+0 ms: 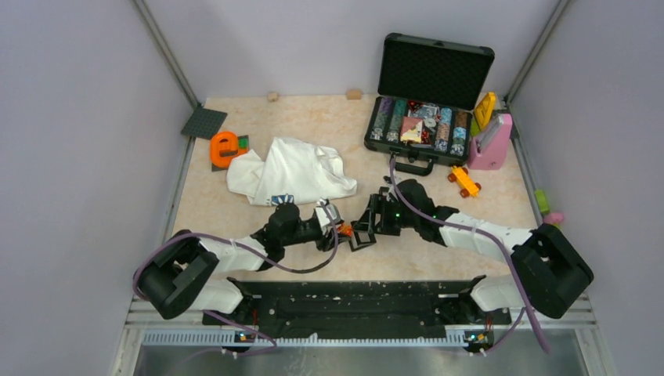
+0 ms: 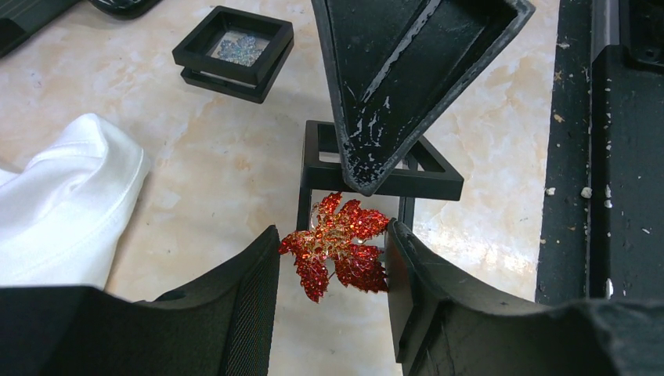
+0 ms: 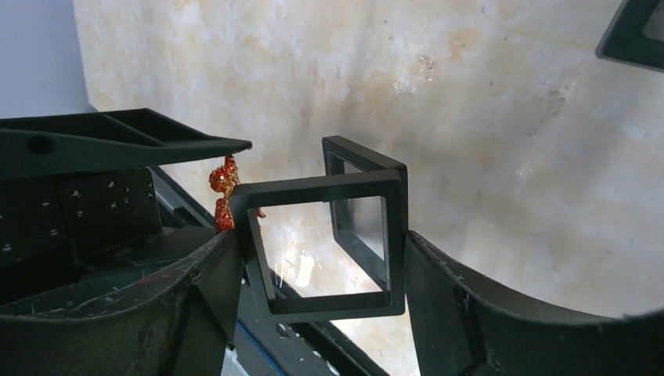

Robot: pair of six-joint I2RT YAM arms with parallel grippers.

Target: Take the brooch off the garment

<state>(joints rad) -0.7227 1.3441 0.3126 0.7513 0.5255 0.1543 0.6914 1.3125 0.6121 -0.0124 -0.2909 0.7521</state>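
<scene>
My right gripper should go down next, toward the right in the top view, and let go there, because that spot beside the second frame box is bare tabletop (image 3: 636, 117).
The brooch (image 2: 338, 247), a small glittery orange-red leaf-shaped pin, sits between my left gripper's (image 2: 333, 235) fingers, off the garment and above the table. It also shows in the top view (image 1: 344, 229) and in the right wrist view (image 3: 223, 184). The garment (image 1: 297, 168), a white shirt, lies crumpled behind my left gripper (image 1: 338, 227), and its edge shows in the left wrist view (image 2: 63, 204). My right gripper (image 3: 321, 251) is shut on an open black display frame box (image 3: 321, 243), held right next to the brooch (image 1: 362, 233).
A second small black frame box (image 2: 233, 51) lies on the table beyond. An open chip case (image 1: 427, 125) stands at the back right, with a pink object (image 1: 492, 141) and an orange toy car (image 1: 464, 182) near it. An orange letter toy (image 1: 225, 147) lies left of the shirt.
</scene>
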